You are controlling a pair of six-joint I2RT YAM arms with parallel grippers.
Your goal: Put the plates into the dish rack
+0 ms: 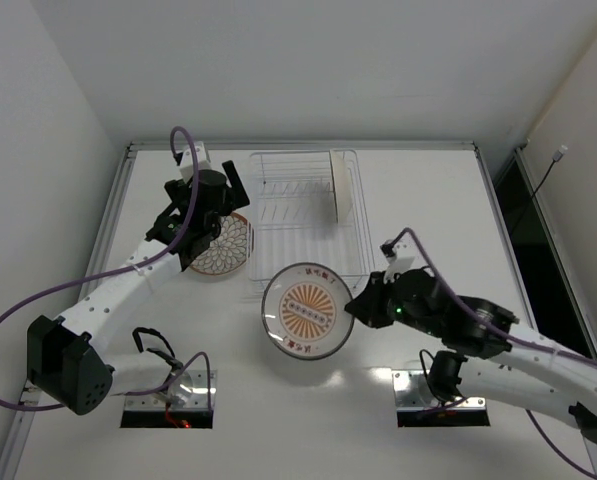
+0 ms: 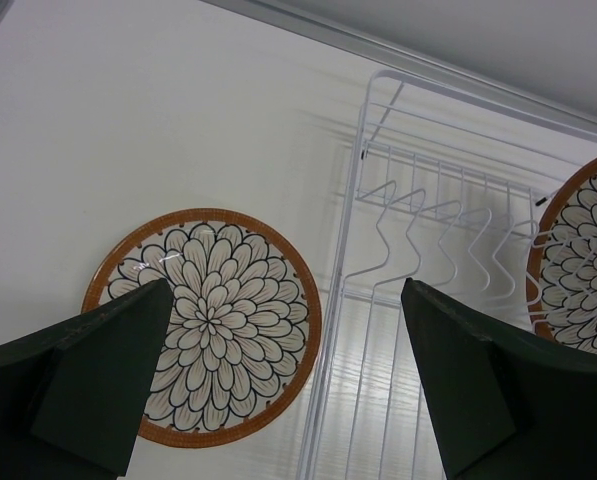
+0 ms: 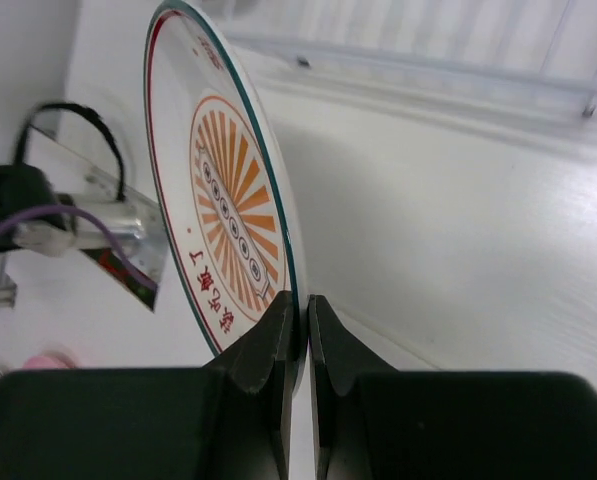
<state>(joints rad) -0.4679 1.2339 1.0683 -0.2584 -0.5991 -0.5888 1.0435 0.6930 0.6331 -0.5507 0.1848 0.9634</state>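
Observation:
Next, my right gripper swings outward over the rack, turning, lowers the sunburst plate [image 1: 306,310] into the slot [image 1: 319,190] beside the standing plate and releases, since that slot is empty.
My left gripper [image 1: 218,192] is open and empty. It hovers above a brown-rimmed petal-pattern plate [image 1: 221,246] that lies flat on the table just left of the wire dish rack [image 1: 303,235]. In the left wrist view the gripper [image 2: 286,290] has this plate [image 2: 203,325] below it and the rack [image 2: 428,250] to the right. A second brown-rimmed plate [image 2: 583,260] stands upright in the rack, seen edge-on from above [image 1: 343,186]. My right gripper [image 1: 363,300] is shut on the right rim of the white sunburst plate [image 1: 306,310], in front of the rack. Its jaws [image 3: 305,305] pinch the plate's edge [image 3: 228,200].
Two metal base plates [image 1: 168,392] [image 1: 440,392] with cables sit at the near edge. White walls close in on the left and right of the table. A raised rail [image 1: 298,146] runs along the far edge behind the rack.

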